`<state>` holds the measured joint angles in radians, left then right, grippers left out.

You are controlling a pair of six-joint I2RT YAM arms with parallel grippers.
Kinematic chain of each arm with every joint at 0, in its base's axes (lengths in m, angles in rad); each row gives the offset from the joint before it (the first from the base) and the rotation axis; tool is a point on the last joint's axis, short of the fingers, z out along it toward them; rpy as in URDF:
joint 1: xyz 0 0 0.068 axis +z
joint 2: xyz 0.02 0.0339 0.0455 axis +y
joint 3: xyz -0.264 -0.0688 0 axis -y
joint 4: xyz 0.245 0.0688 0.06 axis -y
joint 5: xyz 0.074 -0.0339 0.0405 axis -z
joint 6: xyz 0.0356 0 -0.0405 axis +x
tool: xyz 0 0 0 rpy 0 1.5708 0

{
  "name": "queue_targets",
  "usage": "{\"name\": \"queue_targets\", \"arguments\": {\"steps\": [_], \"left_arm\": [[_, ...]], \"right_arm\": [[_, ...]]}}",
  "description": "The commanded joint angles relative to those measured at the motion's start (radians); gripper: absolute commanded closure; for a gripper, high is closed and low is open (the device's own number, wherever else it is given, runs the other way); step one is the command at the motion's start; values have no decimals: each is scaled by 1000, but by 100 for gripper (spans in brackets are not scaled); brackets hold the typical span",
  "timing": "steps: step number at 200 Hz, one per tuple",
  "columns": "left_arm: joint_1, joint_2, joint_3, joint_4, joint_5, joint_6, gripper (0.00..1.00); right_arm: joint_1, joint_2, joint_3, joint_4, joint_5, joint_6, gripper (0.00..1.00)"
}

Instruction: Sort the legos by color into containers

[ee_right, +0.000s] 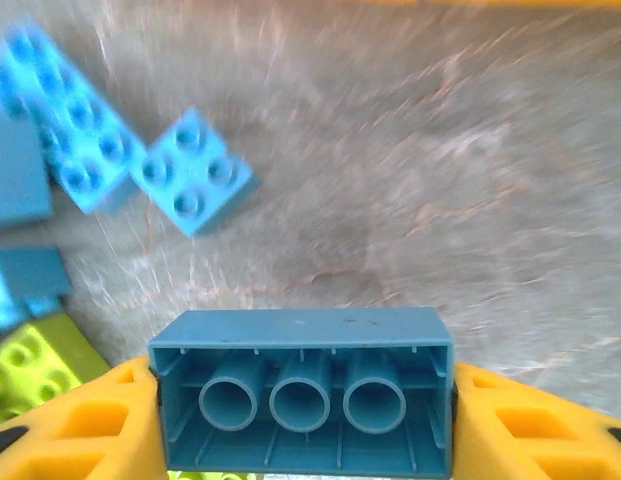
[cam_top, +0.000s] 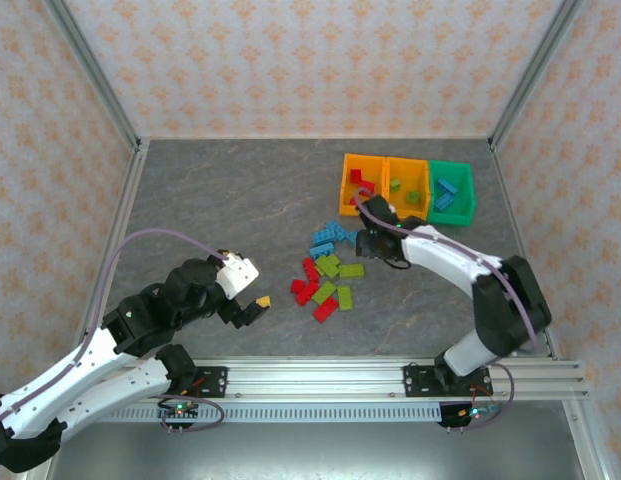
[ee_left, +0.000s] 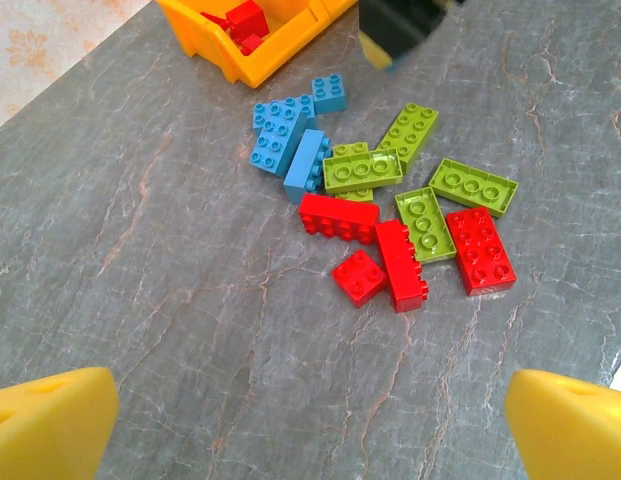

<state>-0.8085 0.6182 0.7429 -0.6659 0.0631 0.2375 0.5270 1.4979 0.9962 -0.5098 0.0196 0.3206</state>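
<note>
Other blue bricks are already inside the green bin. My right gripper will carry the blue brick outward and over the green bin's open top [cam_top: 452,194] and release it.
The loose legos [cam_top: 325,275] lie in a pile of red, light blue and lime green bricks at mid-table. Behind them stand the containers: two orange bins [cam_top: 362,185] [cam_top: 408,185] and a green bin [cam_top: 452,188]. My right gripper [cam_top: 368,243] hovers at the pile's far edge. In the right wrist view it [ee_right: 302,420] is shut on a blue brick [ee_right: 302,390], which shows its hollow underside between the yellow fingers [ee_right: 80,425]. My left gripper [cam_top: 252,305] is open, left of the pile. In the left wrist view its wide-apart fingertips [ee_left: 50,425] hold nothing, short of the red bricks [ee_left: 390,250].
Red bricks lie in the left orange bin [ee_left: 250,50], and blue ones in the green bin. Loose blue bricks [ee_right: 195,172] and a lime one [ee_right: 30,370] lie under the right gripper. Patterned walls and metal frame posts enclose the grey table [cam_top: 220,210].
</note>
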Motion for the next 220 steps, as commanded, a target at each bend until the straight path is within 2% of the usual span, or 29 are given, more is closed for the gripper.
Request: {"name": "queue_targets", "arguments": {"steps": [1, 25, 46, 72, 95, 105, 120, 145, 170, 188, 208, 220], "left_arm": [[12, 3, -9, 10, -6, 17, 0], [11, 2, -8, 8, -6, 19, 0], [11, 0, -7, 9, -6, 18, 0], [12, -1, -4, 8, -1, 17, 0], [11, -3, -5, 9, -4, 18, 0], [11, -5, -5, 7, -7, 17, 0], [12, -8, -4, 6, -11, 15, 0], [12, -10, -5, 6, -16, 17, 0], [11, -11, -6, 8, -19, 18, 0], [11, -3, -6, 10, -22, 13, 0], [13, 18, -1, 21, -69, -43, 0], [14, 53, 27, 24, -138, -120, 0]], "right_arm": [[-48, -114, -8, 10, 100, 71, 51], [-148, -181, 27, 4, 159, 90, 50], [-295, -162, 94, -2, 187, 91, 50], [-500, -14, 192, 27, 120, 126, 50], [-585, 167, 340, 17, 33, 142, 48], [-593, 241, 422, -17, 11, 139, 42], [-592, 328, 550, -87, 1, 137, 27], [-593, 330, 600, -122, 5, 152, 15], [-591, 219, 495, -84, -48, 156, 9], [-571, 93, 365, -68, -167, 153, 9], [-467, -86, 201, -20, -325, 101, 10], [-358, -173, 124, -32, -365, 73, 10]]}}
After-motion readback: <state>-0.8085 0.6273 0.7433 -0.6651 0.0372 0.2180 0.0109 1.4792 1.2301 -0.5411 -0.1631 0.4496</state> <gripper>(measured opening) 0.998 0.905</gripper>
